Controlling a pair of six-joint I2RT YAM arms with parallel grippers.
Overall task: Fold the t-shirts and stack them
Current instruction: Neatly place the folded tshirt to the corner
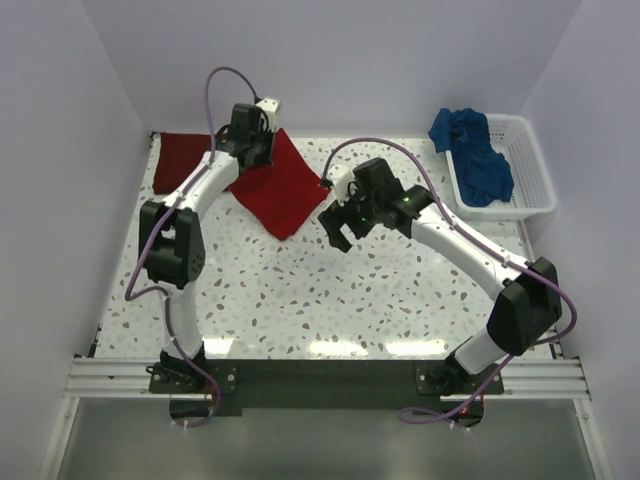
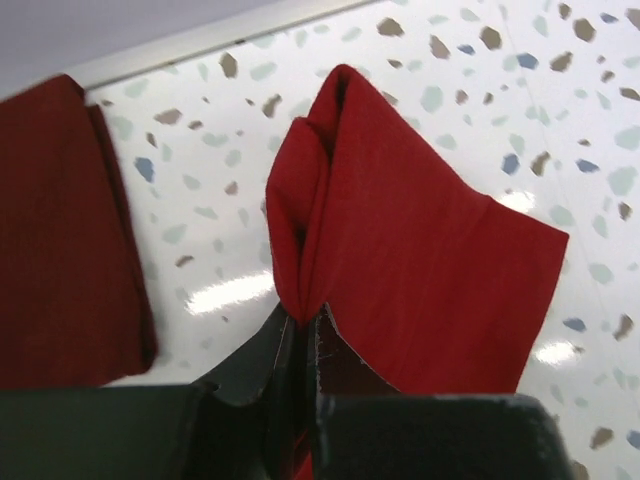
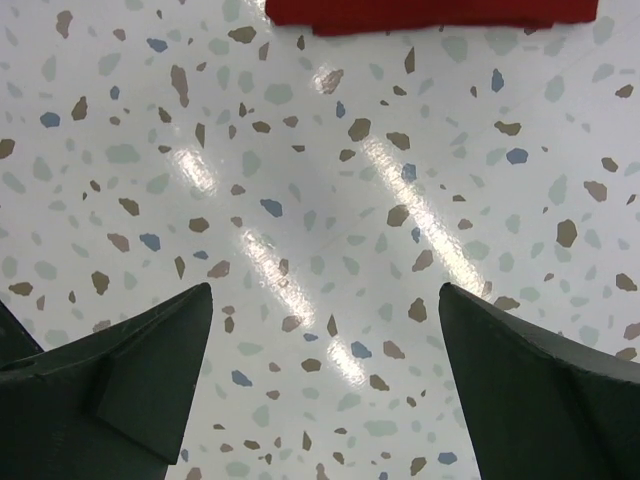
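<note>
Next I need to raise my left gripper, swing it over the folded maroon t-shirt point(image 1: 180, 160) point(image 2: 65, 245) and lower it to release, since that t-shirt lies to its left in the top view.
My left gripper point(image 1: 252, 152) is shut on a corner of the folded bright red t-shirt point(image 1: 278, 190), which hangs from it onto the table at the back centre; in the left wrist view the cloth point(image 2: 420, 270) is pinched between my jaws point(image 2: 305, 325). The folded maroon t-shirt point(image 1: 180, 160) lies flat at the back left and shows in the left wrist view point(image 2: 60, 230). The blue t-shirt point(image 1: 475, 155) lies crumpled in the white basket point(image 1: 530, 165). My right gripper point(image 1: 340, 228) is open and empty over bare table, just right of the red shirt, whose edge shows in the right wrist view point(image 3: 430, 12).
The white lattice basket stands at the back right corner. White walls close the table on the left, back and right. The arm bases sit on a metal rail point(image 1: 320, 375) at the near edge.
</note>
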